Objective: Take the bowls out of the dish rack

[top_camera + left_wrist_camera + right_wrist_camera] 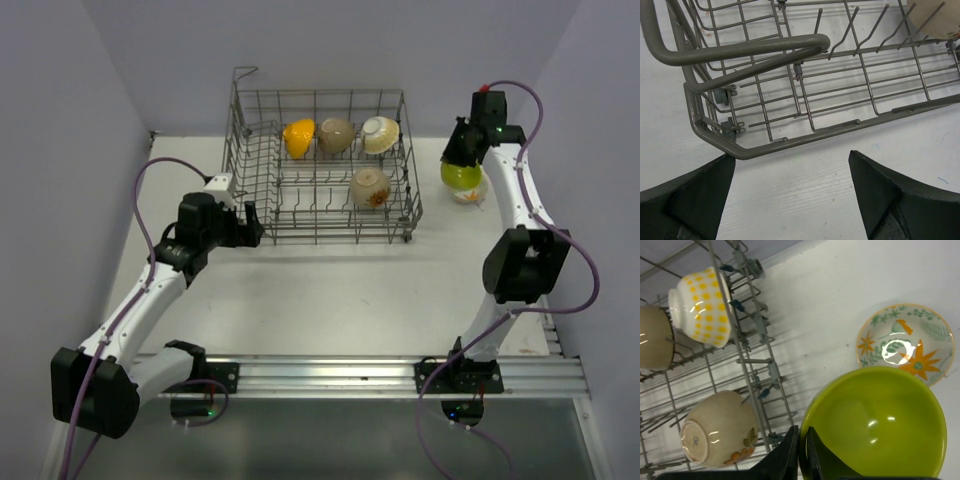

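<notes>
I will next lower my right gripper into the floral-patterned bowl on the tabletop and let go of the lime green bowl's rim, because that lower bowl is open and empty.
The grey wire dish rack stands at the back of the table, holding several bowls: an orange one, a beige one, a yellow-dotted white one and a floral beige one. My right gripper is shut on the rim of a lime green bowl, held above a floral-patterned bowl that sits on the table right of the rack. My left gripper is open over bare table beside the rack's near left corner.
White walls close in the table on the left, the back and the right. A metal rail carrying both arm bases runs along the near edge. Cables loop from each arm.
</notes>
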Available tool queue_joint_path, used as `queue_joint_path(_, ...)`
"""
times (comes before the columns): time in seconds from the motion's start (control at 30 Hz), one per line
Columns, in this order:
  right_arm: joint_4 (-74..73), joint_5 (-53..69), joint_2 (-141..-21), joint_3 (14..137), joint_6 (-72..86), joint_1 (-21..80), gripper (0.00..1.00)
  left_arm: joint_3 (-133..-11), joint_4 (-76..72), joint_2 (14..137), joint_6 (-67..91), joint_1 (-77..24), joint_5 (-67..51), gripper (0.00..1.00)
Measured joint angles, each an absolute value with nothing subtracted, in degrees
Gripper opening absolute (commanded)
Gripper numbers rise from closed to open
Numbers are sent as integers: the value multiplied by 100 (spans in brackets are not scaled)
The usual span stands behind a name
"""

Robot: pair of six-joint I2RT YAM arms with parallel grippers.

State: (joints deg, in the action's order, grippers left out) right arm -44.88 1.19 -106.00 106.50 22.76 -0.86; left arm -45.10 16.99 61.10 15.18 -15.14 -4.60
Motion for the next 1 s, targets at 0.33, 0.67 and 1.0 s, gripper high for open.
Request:
queue_joint_path(0.33,-3966,-558,-10857,10263,2150,-266,0,-4510,1704,6106,1518,-1514,-462,100)
queue_joint_path(0.67,-3854,-998,-11939,11085,1953,-270,0,-4510,1706,6106,1514,-1514,-473,100)
queue_joint_path(1.0,-3879,-1135,-12691,11797,1765,-370,0,-4510,1717,6106,1435,-1514,-486,100)
